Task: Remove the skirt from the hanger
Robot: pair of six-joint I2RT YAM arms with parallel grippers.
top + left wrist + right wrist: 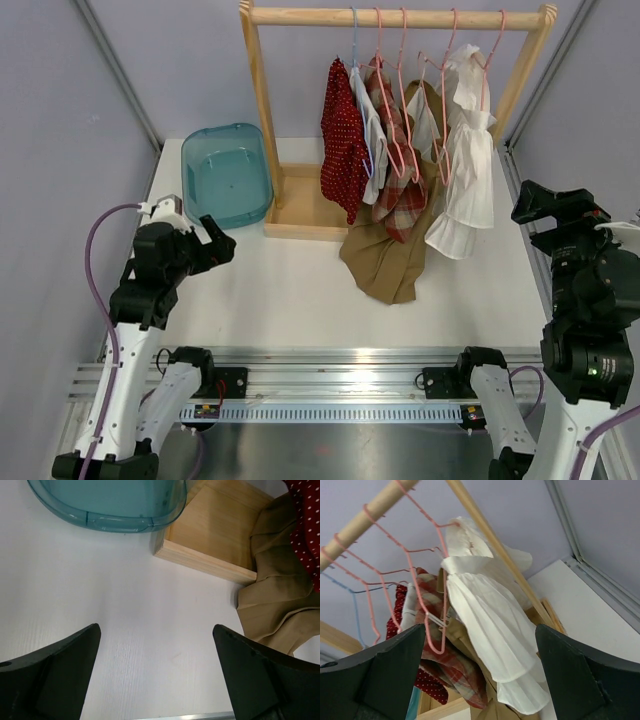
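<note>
Outward of my right gripper and to its left in the top view is the skirt hanger's neck [486,66] [437,525], bare of cloth, so I will reach that way around it.
A wooden rack [300,16] holds several garments on wire hangers: a red dotted one [342,140], a red plaid one [400,200], a tan one [385,262] sagging onto the table, and a white pleated skirt [468,170] at the right end on a pink hanger [497,40]. My left gripper [222,243] is open and empty, low over the table left of the rack. My right gripper [540,205] is open and empty, raised right of the white skirt. The right wrist view [480,645] faces the white skirt [490,625] and a pink hanger [415,580].
A teal plastic tub [225,175] stands at the back left beside the rack's wooden base [300,210]. The left wrist view [155,645] shows the tub [110,505], base [215,535] and tan cloth [275,605] ahead. A grey wall stands behind; a metal rail [330,365] runs along the near edge.
</note>
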